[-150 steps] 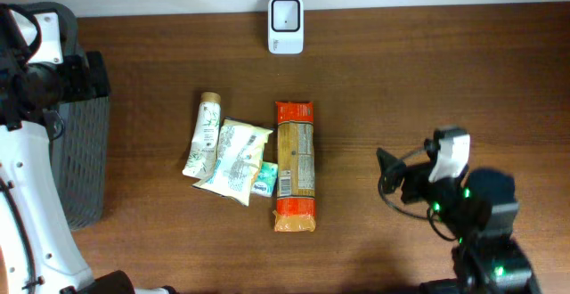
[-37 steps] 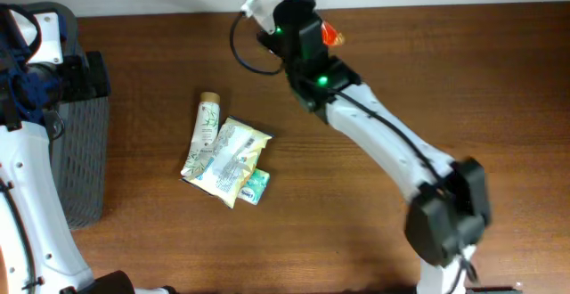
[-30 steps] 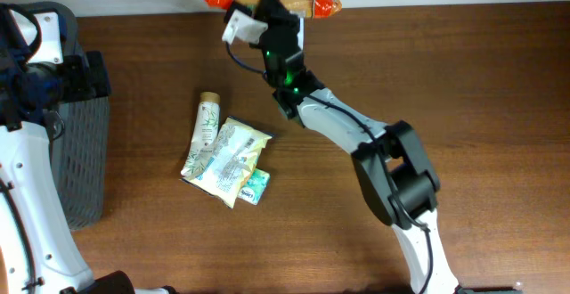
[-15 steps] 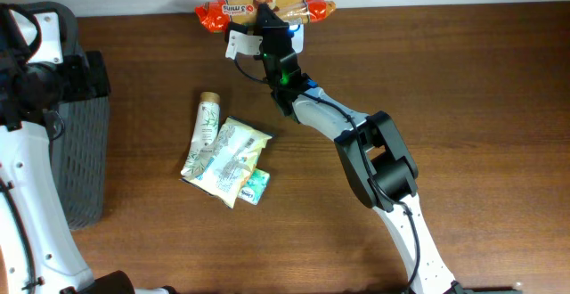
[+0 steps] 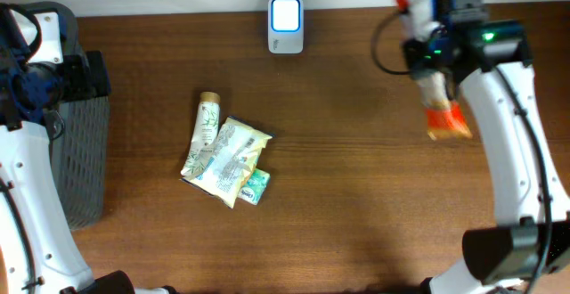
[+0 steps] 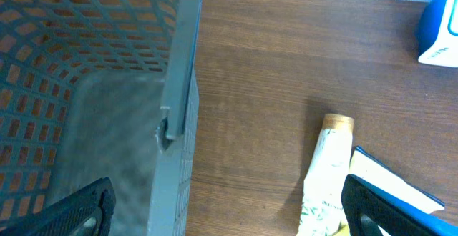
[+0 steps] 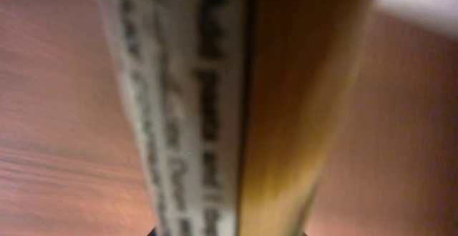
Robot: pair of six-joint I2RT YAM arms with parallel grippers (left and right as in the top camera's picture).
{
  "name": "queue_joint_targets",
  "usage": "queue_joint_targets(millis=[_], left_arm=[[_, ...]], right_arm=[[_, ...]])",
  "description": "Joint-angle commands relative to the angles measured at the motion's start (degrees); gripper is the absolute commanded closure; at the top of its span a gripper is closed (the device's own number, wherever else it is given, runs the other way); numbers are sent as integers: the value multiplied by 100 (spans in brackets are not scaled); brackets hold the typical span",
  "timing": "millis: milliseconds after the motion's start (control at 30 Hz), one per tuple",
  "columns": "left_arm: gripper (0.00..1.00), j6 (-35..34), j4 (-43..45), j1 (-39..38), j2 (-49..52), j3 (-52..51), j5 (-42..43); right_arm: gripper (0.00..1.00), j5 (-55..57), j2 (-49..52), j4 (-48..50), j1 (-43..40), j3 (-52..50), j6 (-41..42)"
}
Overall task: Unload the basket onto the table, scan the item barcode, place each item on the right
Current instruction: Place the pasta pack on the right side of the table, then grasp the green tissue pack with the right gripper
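Next, my right gripper lowers the packet toward the bare wood below and releases it there, because that part of the wood lies clear of the other items.
The item is a long orange pasta packet [image 5: 443, 111], hanging lengthwise off the table at the far right with my right gripper [image 5: 434, 61] shut on its upper part. In the right wrist view the packet [image 7: 236, 100] fills the frame as a blur of white label with black print beside a golden strip; no barcode can be read. The white scanner [image 5: 286, 13] stands at the table's back edge, its window glowing, well left of the packet. My left gripper [image 6: 229, 222] is open, its fingertips [image 6: 79, 211] straddling the basket's wall and bare wood.
A grey mesh basket [image 5: 80, 151] stands at the left edge [image 6: 179, 86]. A cream tube [image 5: 203, 134], a white pouch [image 5: 233, 159] and a small green packet [image 5: 256, 185] lie together left of centre. The tube [image 6: 325, 171] also shows under the left wrist.
The right arm has swung the packet away from over the scanner to the right side of the table. The scanner now shows uncovered. The left arm has stayed put.
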Motion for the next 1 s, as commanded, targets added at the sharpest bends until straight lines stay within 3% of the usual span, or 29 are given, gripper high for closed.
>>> queue_joint_targets(millis=[0,133,200,233,267,300,367,433,500,567,733,900,967], left_arm=[[1,74,-7,20,-44,72,61],[1,74,-7,20,-44,72,59],[1,74,-7,20,-44,72,61],[1,74,-7,20,-44,72,61],[1,74,-7,20,-44,72,61],[1,74,-7,20,-44,72,61],[1,74,-7,20,-44,72,61],[1,74,-7,20,-44,72,59],[1,74,-7,20,-44,72,61],[1,74,-7,20,-44,72,61],[1,74,-7,20,-44,72,61],[1,74,-7,20,-44,72,61],[1,74,-7,20,-44,72,61]], right_arm=[[96,1141,424,-544,-1029,20,1187],[96,3508,1657,-599,-809,20,1661],[96,3735,2411,-603,-734,20,1659],[81,3639,2656,-601,-706,20,1661],[37,3091,2909,-601,-632,20,1657],[17,2286,2892,-557,-570,39,1657],[1,1270,2796,-750,-518,282,1657],[1,225,2712,-1250,-509,822,1659],[1,-2109,2708,-1923,-511,1622,1655],[1,-3687,2715,-1976,-411,1523,1290],[41,-3735,2715,-1676,813,726,1329],[66,-3733,2715,-295,2334,-542,2275],[67,-3735,2715,391,2710,-1067,2712]])
